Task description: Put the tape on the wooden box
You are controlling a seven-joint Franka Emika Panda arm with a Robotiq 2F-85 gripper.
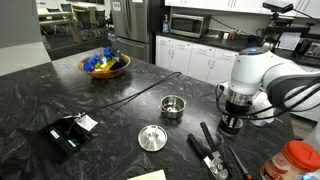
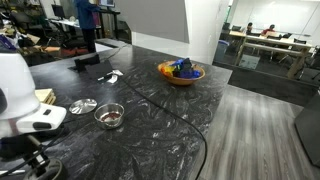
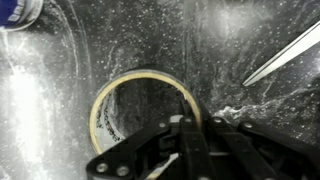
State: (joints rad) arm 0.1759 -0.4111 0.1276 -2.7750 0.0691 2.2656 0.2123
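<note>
I should lift my gripper next, carry the tape across and lower it onto the bare top to release it, as the wooden box is beyond the black tools from my gripper.
The tape [image 3: 140, 110] is a ring-shaped roll with a pale inner wall, lying against the dark marbled counter in the wrist view. My gripper [image 3: 188, 135] has its two fingers pinched together on the roll's near wall. In both exterior views the gripper [image 1: 232, 122] [image 2: 35, 160] is low over the counter and the tape shows partly below it. The wooden box [image 1: 150, 176] [image 2: 45, 96] is a pale block at the counter's edge, well away from the gripper and beyond the steel lid.
A small steel cup [image 1: 173, 106] [image 2: 110, 116] and a flat steel lid [image 1: 152, 137] [image 2: 82, 105] sit mid-counter. Black tools [image 1: 210, 150] and a red-lidded jar [image 1: 300, 158] lie beside the gripper. A bowl [image 1: 105, 65] and a black device [image 1: 68, 132] stand farther off.
</note>
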